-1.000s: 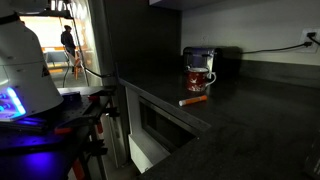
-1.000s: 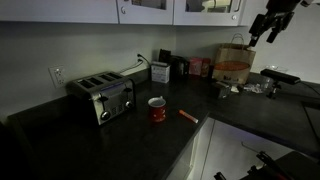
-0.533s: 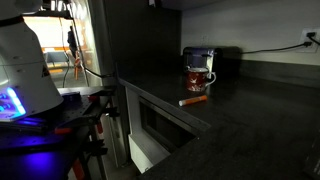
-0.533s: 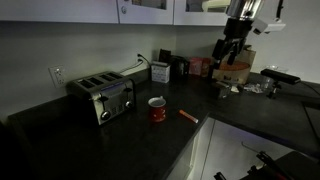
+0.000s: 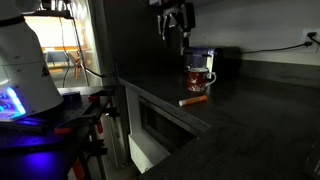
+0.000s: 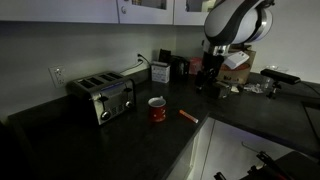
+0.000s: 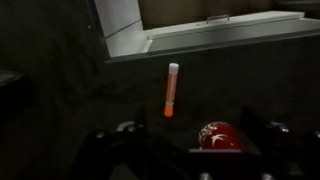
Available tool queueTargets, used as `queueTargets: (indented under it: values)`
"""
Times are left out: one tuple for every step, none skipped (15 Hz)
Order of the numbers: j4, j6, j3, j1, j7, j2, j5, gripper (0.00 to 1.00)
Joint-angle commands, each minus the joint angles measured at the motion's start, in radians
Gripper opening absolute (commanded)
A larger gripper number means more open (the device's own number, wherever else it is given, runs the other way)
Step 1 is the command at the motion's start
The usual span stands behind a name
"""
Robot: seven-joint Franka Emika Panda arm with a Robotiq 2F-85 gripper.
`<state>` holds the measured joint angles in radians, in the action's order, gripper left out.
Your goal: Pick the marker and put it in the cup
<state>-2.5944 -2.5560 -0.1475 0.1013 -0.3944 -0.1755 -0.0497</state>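
The marker [image 5: 193, 100] lies off-centre between my fingers, so next my gripper will shift left in the wrist view and lower onto the marker's orange end.
The marker [image 5: 193, 100], a short orange-red pen with a paler end, lies flat on the dark counter near its front edge; it also shows in an exterior view [image 6: 187, 115] and in the wrist view [image 7: 171, 88]. The cup [image 5: 200, 75], a small red mug with white patterning, stands just beside it and shows in an exterior view [image 6: 157, 109] and in the wrist view [image 7: 222, 136]. My gripper [image 5: 175, 22] hangs open and empty in the air above the cup and marker. In the wrist view its dark fingers [image 7: 135, 140] stand wide apart, and the cup lies between them.
A toaster [image 6: 102, 97] stands on the counter. It [image 5: 198, 52] sits right behind the cup. Boxes [image 6: 162, 70] and a paper bag [image 6: 238, 63] line the back wall. Cabinets [image 6: 150, 10] hang overhead. The counter edge [image 5: 165, 105] drops off near the marker.
The arm has swung in from high at the far side and come down, so the gripper now hangs over the cup and marker. Marker and cup have not moved.
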Motion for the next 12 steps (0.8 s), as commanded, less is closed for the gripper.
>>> queueTargets:
  values:
    - [0.055,-0.079,0.036,-0.015,-0.049,0.135,0.048,1.00]
    - [0.069,-0.105,0.048,-0.018,-0.054,0.171,0.062,1.00]
    - [0.088,-0.127,0.063,-0.025,-0.050,0.210,0.070,1.00]
    - [0.108,-0.141,0.079,-0.030,-0.057,0.246,0.093,1.00]
    - [0.131,-0.152,0.095,-0.038,-0.052,0.283,0.095,1.00]
    - [0.151,-0.163,0.112,-0.047,-0.051,0.320,0.097,1.00]
    - [0.176,-0.167,0.132,-0.059,-0.055,0.357,0.107,1.00]
    - [0.197,-0.168,0.149,-0.071,-0.054,0.391,0.104,1.00]
    - [0.222,-0.166,0.168,-0.086,-0.063,0.429,0.104,1.00]
    - [0.248,-0.164,0.181,-0.101,-0.059,0.464,0.096,1.00]
    - [0.275,-0.159,0.190,-0.114,-0.050,0.501,0.086,1.00]
    - [0.300,-0.152,0.204,-0.131,-0.051,0.532,0.089,1.00]
